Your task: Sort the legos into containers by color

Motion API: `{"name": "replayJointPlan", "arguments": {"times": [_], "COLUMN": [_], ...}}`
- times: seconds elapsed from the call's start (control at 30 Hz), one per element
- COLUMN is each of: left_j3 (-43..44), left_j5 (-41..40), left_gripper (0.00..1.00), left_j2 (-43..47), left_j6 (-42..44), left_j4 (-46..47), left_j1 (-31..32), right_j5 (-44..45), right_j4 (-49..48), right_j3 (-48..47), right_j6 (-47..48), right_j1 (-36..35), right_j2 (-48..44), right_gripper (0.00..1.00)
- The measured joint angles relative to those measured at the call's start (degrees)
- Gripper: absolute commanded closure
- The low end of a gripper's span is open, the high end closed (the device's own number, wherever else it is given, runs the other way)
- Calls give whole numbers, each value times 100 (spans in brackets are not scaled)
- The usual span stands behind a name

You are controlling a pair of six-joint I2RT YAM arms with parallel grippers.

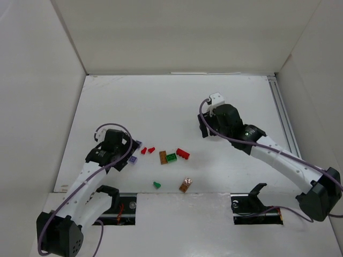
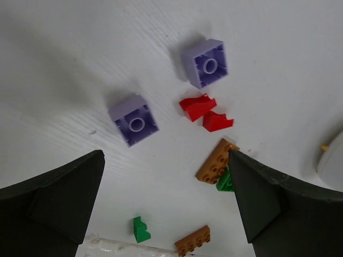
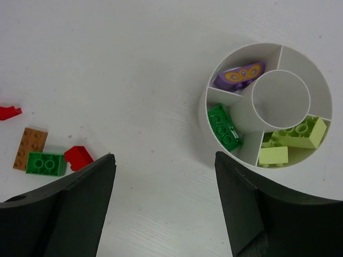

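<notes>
My left gripper is open and should next lower its fingers around the free sides of the purple brick below and close them, because the brick is apart from the red pieces.
Loose legos lie between the arms: two purple bricks [image 2: 136,120] [image 2: 206,63], two small red pieces [image 2: 198,106], a brown plate [image 2: 216,161] touching a green brick [image 3: 45,163], a red brick [image 1: 183,154], a small green piece [image 2: 140,229] and another brown plate [image 1: 185,185]. My left gripper [image 2: 165,155] hangs open above them, holding nothing. The containers are wedges of a round white dish [image 3: 203,107]. They hold a purple piece [image 3: 239,75], a green brick [image 3: 225,127] and pale yellow bricks [image 3: 292,140]. My right gripper [image 3: 163,155] is open and empty just left of the dish. In the top view the right arm hides the dish.
White walls enclose the table [image 1: 161,107] on the left, back and right. A metal rail [image 1: 283,118] runs along the right edge. The arm bases and their cables sit at the near edge.
</notes>
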State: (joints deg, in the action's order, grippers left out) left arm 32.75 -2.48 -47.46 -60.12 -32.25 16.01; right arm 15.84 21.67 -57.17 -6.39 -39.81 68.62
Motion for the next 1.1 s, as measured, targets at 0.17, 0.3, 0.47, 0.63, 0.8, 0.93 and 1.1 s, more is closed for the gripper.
{"name": "replayJointPlan", "arguments": {"times": [0.17, 0.3, 0.47, 0.63, 0.8, 0.93, 1.1], "left_j3": [-225, -299, -396, -455, -610, -551, -553], "left_j5": [-256, -278, -269, -289, -393, -481, -595], "left_gripper": [7, 13, 27, 36, 39, 41, 46], "left_j2": [-164, -402, -511, -518, -745, -1027, -1060], "left_j6": [-599, -831, -1010, -1095, -1211, -1274, -1333], "left_j4": [-334, -356, -315, -264, -92, 13, 149], "left_j1": [-2, -2, -2, -2, -2, -2, 0], "right_j5": [-162, -170, -122, -37, 42, 118, 236], "right_j4": [4, 179, 389, 551, 654, 758, 796], "right_j3": [214, 350, 542, 796, 920, 938, 940], "right_j6": [-33, -94, -181, -334, -426, -452, -459], "right_j1": [0, 0, 0, 0, 0, 0, 0], "right_j2": [-240, -455, -772, -1099, -1340, -1486, -1707], "right_gripper": [20, 20, 20, 20, 20, 19, 19]}}
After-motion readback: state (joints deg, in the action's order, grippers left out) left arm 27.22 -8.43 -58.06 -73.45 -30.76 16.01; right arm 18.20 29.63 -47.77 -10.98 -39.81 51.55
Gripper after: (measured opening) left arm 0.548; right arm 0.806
